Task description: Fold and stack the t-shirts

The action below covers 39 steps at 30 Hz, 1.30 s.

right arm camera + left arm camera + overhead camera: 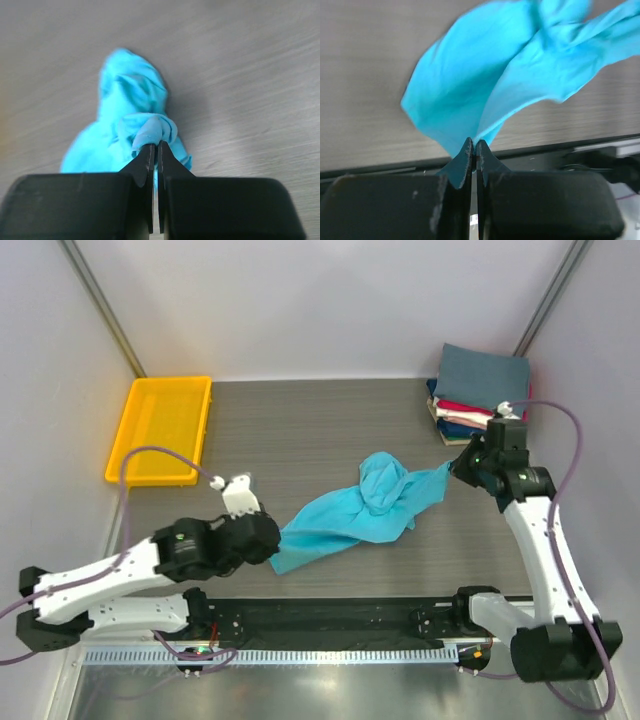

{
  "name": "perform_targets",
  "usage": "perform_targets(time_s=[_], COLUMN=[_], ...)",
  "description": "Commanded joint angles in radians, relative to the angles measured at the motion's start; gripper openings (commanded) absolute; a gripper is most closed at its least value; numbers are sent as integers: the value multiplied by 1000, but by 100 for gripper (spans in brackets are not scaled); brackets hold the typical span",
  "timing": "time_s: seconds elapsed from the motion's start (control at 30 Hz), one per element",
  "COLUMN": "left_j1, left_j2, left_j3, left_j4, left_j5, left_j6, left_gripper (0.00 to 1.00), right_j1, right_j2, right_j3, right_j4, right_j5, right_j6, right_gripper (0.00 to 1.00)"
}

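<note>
The bare tabletop [411, 430] beside the stack lies outward. My right gripper will next lift the crumpled shirt open, then carry it outward and down to release it there.
A bright turquoise t-shirt [365, 510] lies crumpled and stretched across the middle of the table. My left gripper [272, 540] is shut on its lower left corner; in the left wrist view the cloth [485, 75] runs up from the pinched jaws of that gripper [474, 146]. My right gripper [458, 468] is shut on the shirt's upper right end, and the right wrist view shows a bunched fold [150, 130] caught at the tips of this gripper [156, 147]. A stack of folded t-shirts [478, 390], slate-grey on top with red, cream and navy below, sits at the back right.
A yellow plastic tray [162, 428] stands at the back left of the table. White walls close in the back and both sides. A black rail [330, 615] runs along the near edge between the arm bases.
</note>
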<state>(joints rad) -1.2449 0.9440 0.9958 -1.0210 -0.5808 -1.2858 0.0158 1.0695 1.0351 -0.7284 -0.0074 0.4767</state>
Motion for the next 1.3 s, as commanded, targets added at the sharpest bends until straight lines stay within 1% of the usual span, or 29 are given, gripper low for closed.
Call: perform_targets(time_s=[0.0, 0.07, 0.1, 0.13, 0.17, 0.2, 0.23, 0.27, 0.3, 0.33, 0.37, 0.4, 0.43, 0.47, 0.5, 0.53, 0.6, 0.73, 0.87, 0.93, 0.97, 1.0, 1.07, 1.1, 1.13, 1.17, 1.2, 1.23, 1.27], left_j1=[5, 5, 5, 5, 4, 5, 5, 5, 5, 4, 5, 5, 5, 5, 5, 5, 5, 5, 5, 5, 5, 5, 5, 19, 50, 99, 177, 382, 480], left_j2=[-59, -59, -56, -50, -33, -22, -14, 5, 15, 25, 45, 55, 67, 81, 111, 124, 147, 138, 125, 145, 197, 225, 295, 308, 321, 346, 366, 383, 398], left_j3=[157, 289, 388, 441, 495, 605, 660, 714, 816, 867, 918, 1014, 1061, 1108, 1198, 1236, 1308, 1308, 1275, 1258, 1264, 1259, 1235, 1180, 1158, 1152, 1155, 1153, 1130], left_j4=[-151, -185, -195, -214, -223, -229, -234, -234, -231, -219, -212, -206, -189, -189, -192, -191, -179, -32, 103, 153, 156, 162, 211, 243, 290, 273, 233, 148, 133], left_j5=[-168, -217, -229, -240, -249, -263, -266, -271, -271, -269, -264, -258, -236, -226, -218, -212, -197, -151, -142, -198, -250, -337, -422, -457, -446, -407, -322, -142, -51], left_j6=[144, 247, 281, 349, 380, 414, 492, 525, 564, 600, 670, 703, 736, 805, 831, 862, 942, 1069, 1189, 1274, 1313, 1359, 1469, 1499, 1511, 1446, 1380, 1300, 1213], left_gripper=[0, 0, 0, 0, 0, 0, 0, 0, 0, 0, 0, 0, 0, 0, 0, 0, 0, 0, 0, 0, 0, 0, 0, 0, 0, 0, 0, 0, 0], right_j1=[0, 1, 1, 0, 1, 1, 1, 1, 1, 0, 0, 1, 1, 0, 0, 1, 0, 1, 13, 13, 13, 13, 13, 15, 13, 13, 13, 15, 13], right_j2=[-140, -203, -221, -236, -259, -272, -285, -304, -312, -319, -328, -333, -339, -339, -342, -341, -329, -272, -160, -93, -70, -40, 51, 81, 108, 172, 200, 236, 268], right_j3=[152, 250, 285, 362, 403, 446, 530, 577, 620, 707, 748, 790, 862, 896, 930, 994, 1057, 1238, 1385, 1411, 1405, 1395, 1340, 1314, 1237, 1197, 1151, 1051, 1002], right_j4=[-84, -135, -152, -167, -202, -219, -248, -264, -279, -308, -321, -330, -342, -347, -348, -347, -329, -241, -215, -192, -184, -180, -178, -181, -180, -180, -178, -168, -161], right_j5=[-17, -22, -26, -28, -19, -13, -5, 39, 58, 79, 98, 134, 148, 162, 197, 216, 241, 216, 187, 149, 109, 95, 51, 40, 29, 21, 21, 26, 41], right_j6=[45, 59, 66, 68, 69, 69, 68, 68, 68, 65, 65, 63, 60, 51, 43, 33, -15, -96, -139, -147, -144, -139, -125, -124, -109, -101, -89, -73, -60], right_gripper=[1, 1, 1, 1, 1, 1, 1, 1, 1, 1, 1, 1, 1, 1, 1, 1, 1, 1, 1, 1, 1, 1, 1, 1, 1, 1, 1, 1, 1])
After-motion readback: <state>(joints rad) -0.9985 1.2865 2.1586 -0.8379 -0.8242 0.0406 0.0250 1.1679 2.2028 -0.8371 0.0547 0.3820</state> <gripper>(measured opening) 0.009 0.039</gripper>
